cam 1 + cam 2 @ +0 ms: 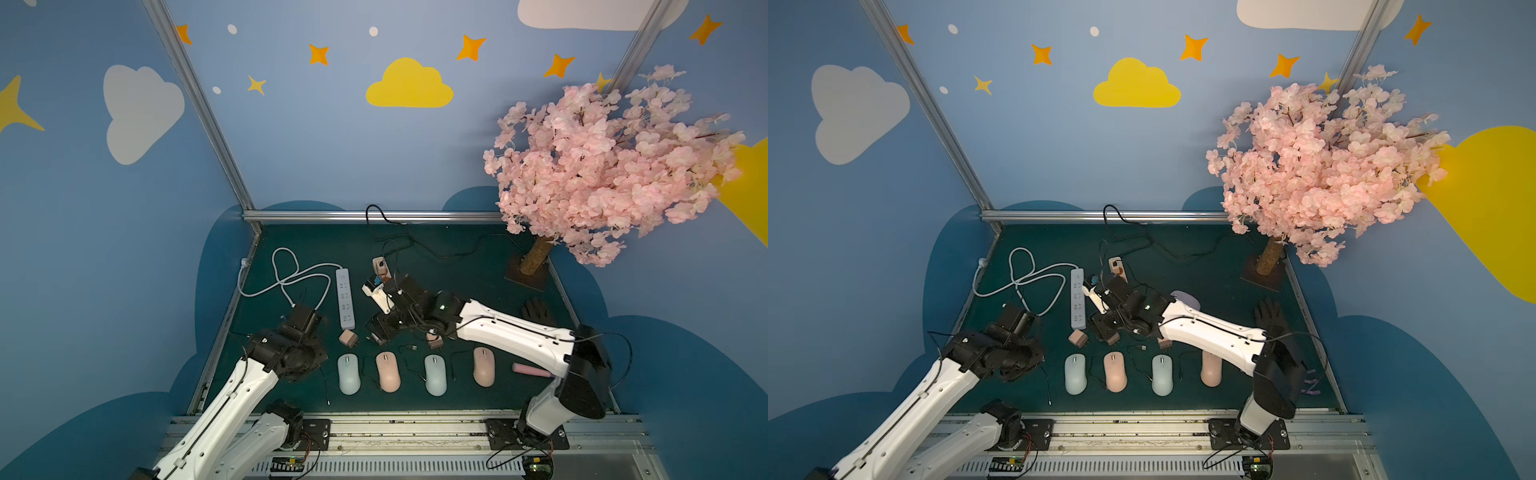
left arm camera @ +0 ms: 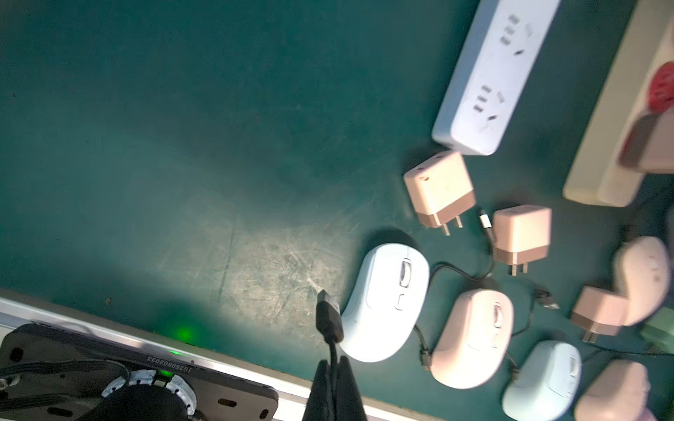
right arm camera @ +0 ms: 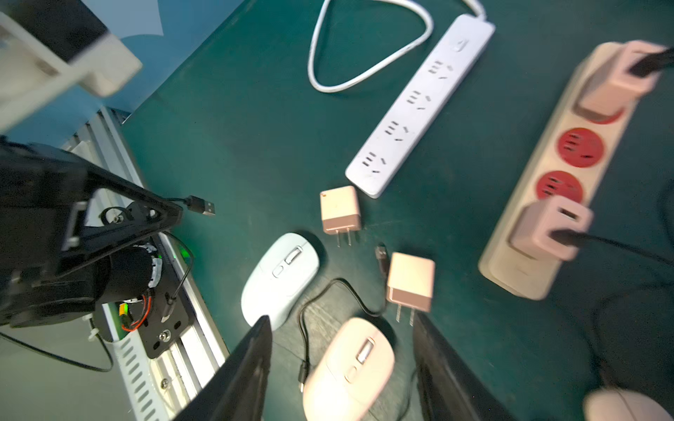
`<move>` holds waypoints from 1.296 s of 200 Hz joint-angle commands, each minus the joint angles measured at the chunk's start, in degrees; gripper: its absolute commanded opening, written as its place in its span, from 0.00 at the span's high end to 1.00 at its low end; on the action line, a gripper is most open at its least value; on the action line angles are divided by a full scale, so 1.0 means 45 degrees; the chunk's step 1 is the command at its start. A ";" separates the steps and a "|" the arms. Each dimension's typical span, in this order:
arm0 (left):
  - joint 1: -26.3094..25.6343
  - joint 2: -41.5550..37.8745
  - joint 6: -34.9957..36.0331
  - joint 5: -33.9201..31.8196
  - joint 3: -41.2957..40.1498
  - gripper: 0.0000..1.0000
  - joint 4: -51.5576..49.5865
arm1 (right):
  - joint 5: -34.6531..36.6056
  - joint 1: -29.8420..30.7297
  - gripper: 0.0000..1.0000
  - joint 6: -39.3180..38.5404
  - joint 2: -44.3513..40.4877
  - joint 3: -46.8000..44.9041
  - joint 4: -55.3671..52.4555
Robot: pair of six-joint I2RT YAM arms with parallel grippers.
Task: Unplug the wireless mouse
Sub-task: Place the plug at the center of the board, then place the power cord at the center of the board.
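Observation:
My left gripper should next lower toward the end blue mouse and release the thin black cable, since the bare tabletop (image 1: 330,377) (image 2: 333,270) beside that mouse lies below the gripper.
Several wireless mice lie in a row near the table's front edge: light blue (image 1: 348,374), pink (image 1: 387,371), light blue (image 1: 435,375) and pink (image 1: 483,366). My left gripper (image 2: 333,379) is shut on a thin black cable whose USB plug (image 2: 328,315) sticks out free beside the leftmost blue mouse (image 2: 386,306). My right gripper (image 3: 343,364) hangs open above the pink mouse (image 3: 350,368), nothing between its fingers. A loose cable end (image 3: 302,379) lies beside that mouse. Two pink chargers (image 3: 547,229) with black cables sit in a beige power strip (image 3: 529,269).
A white power strip (image 1: 345,297) with a looped white cord lies left of centre. Loose pink chargers (image 1: 348,338) (image 1: 435,343) lie behind the mice. A blossom tree (image 1: 602,166) stands at the back right, with a black glove (image 1: 538,311) and a pink stick (image 1: 532,370) on the right.

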 commanded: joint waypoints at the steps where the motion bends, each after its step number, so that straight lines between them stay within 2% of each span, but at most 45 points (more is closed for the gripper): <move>1: -0.0402 0.0517 -0.0424 -0.0841 -0.0209 0.96 0.0634 | 0.1471 -0.0231 0.39 0.0097 -0.1146 -0.1439 -0.0218; 51: -0.0271 0.1094 0.1141 -0.0721 -0.1585 0.96 0.3862 | 0.2091 -0.0842 0.40 0.0924 -0.3974 -0.4069 0.0326; 78: 0.0272 0.1538 0.1390 -0.0268 -0.2051 0.96 0.4424 | 0.2331 -0.0902 0.39 0.1072 -0.4886 -0.5203 0.1156; 111: 0.1045 0.2085 0.1839 0.0550 -0.2406 0.96 0.4731 | 0.2570 -0.0960 0.39 0.1200 -0.5171 -0.5473 0.1184; 157: 0.1180 0.2847 0.2188 0.1920 -0.2702 0.92 0.6059 | 0.2551 -0.0999 0.39 0.1230 -0.4953 -0.5299 0.1185; 168: 0.1177 0.3027 0.2237 0.2132 -0.2676 0.87 0.6239 | 0.2574 -0.1000 0.39 0.1230 -0.4931 -0.5295 0.1156; 179: 0.1203 0.3156 0.2237 0.2016 -0.2546 0.78 0.6040 | 0.2666 -0.0995 0.39 0.1262 -0.4949 -0.5294 0.1115; 226: 0.1404 0.2683 0.1621 0.0327 -0.1924 0.38 0.4072 | 0.3680 -0.1000 0.37 0.1596 -0.5214 -0.5368 0.0600; 259: 0.1419 0.0875 0.2056 0.0211 -0.1678 0.29 0.4015 | 0.4412 -0.1000 0.36 0.1747 -0.5586 -0.5518 0.0063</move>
